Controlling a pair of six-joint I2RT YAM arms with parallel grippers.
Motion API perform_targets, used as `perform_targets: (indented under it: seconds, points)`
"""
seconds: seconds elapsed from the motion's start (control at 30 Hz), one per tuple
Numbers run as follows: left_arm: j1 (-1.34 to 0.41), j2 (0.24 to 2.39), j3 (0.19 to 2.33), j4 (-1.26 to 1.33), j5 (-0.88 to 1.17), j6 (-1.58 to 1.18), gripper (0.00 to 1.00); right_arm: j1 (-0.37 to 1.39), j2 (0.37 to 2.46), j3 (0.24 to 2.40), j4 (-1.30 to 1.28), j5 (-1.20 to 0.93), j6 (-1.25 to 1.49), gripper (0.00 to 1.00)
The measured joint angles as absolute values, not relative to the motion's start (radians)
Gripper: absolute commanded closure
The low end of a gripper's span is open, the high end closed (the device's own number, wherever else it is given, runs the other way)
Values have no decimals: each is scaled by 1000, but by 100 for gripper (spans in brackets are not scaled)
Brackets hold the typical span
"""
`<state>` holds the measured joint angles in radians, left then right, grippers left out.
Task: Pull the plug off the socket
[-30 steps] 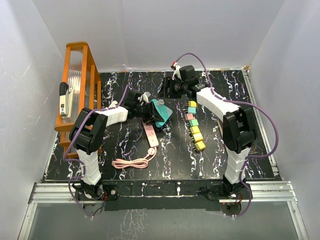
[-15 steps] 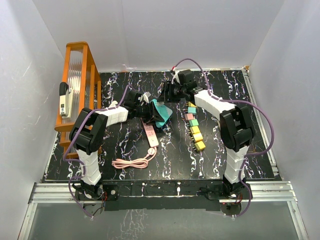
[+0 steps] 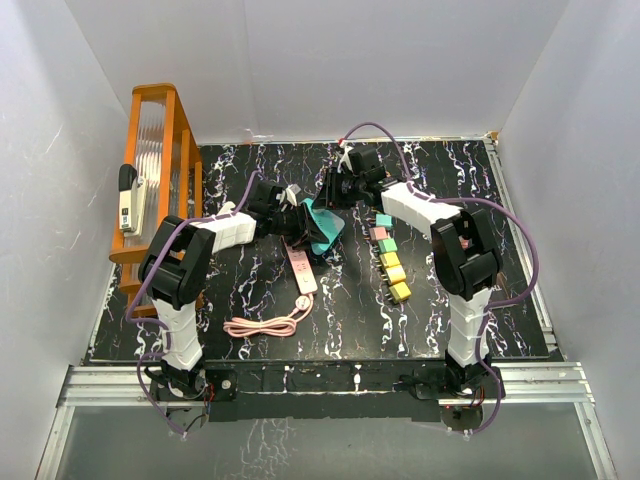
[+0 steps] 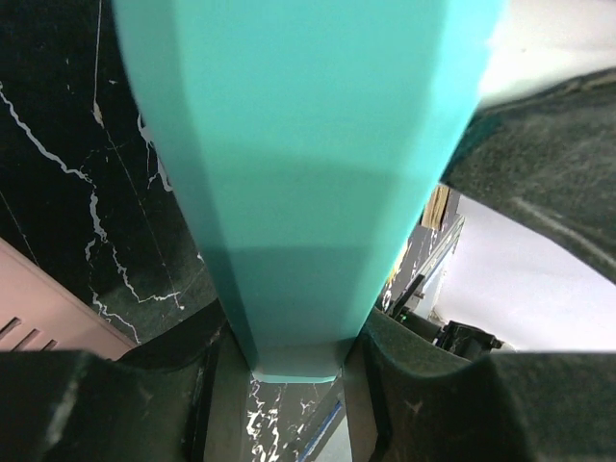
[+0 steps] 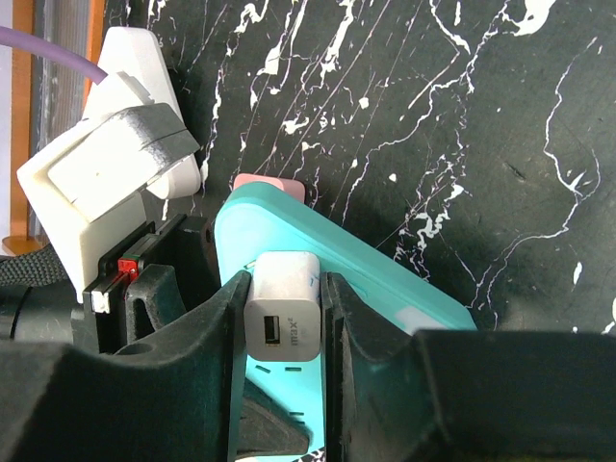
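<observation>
My left gripper holds the power strip. The plug comes up in my right gripper next, moves sideways, then goes down for release outward of the row of coloured blocks.
A teal power strip [image 3: 322, 226] lies near the table's middle. My left gripper [image 3: 303, 225] is shut on it; in the left wrist view the teal body [image 4: 308, 173] fills the frame between my black fingers [image 4: 404, 385]. A white USB plug [image 5: 284, 318] sits in the strip [image 5: 385, 289]. My right gripper [image 5: 284, 322] is shut on the plug, one finger against each side. In the top view the right gripper [image 3: 335, 190] is at the strip's far end.
A pink power strip [image 3: 300, 268] with a coiled pink cord [image 3: 262, 324] lies in front of the teal one. A row of coloured blocks [image 3: 390, 258] stands to the right. An orange rack [image 3: 155, 160] stands at the left edge.
My right arm has swung left toward the teal strip, bringing its gripper over the strip's far end. The left arm and the strip have not moved.
</observation>
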<state>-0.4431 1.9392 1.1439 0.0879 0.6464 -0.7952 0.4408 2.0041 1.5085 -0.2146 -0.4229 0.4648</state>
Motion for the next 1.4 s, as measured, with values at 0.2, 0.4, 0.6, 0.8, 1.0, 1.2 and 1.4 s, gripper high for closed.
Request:
perform_targets:
  seconds: [0.2, 0.4, 0.6, 0.8, 1.0, 1.2, 1.4]
  points:
    - [-453, 1940, 1164, 49, 608, -822, 100, 451, 1980, 1507, -241, -374, 462, 100]
    - [-471, 1943, 1174, 34, 603, -823, 100, 443, 1920, 1496, -311, -335, 464, 100]
    - [-467, 1958, 1197, 7, 621, -815, 100, 368, 1692, 1532, -339, -319, 462, 100]
    - [-458, 2033, 1288, -28, 681, -754, 100, 258, 1597, 1565, -303, -316, 442, 100]
    - [-454, 2106, 1397, -94, 716, -677, 81, 143, 1728, 1562, -291, -348, 444, 97]
    - [-455, 2118, 1447, -167, 699, -627, 60, 68, 1969, 1619, -294, -372, 447, 94]
    - [-448, 2151, 1484, -269, 591, -609, 46, 41, 2168, 1774, -326, -390, 442, 91]
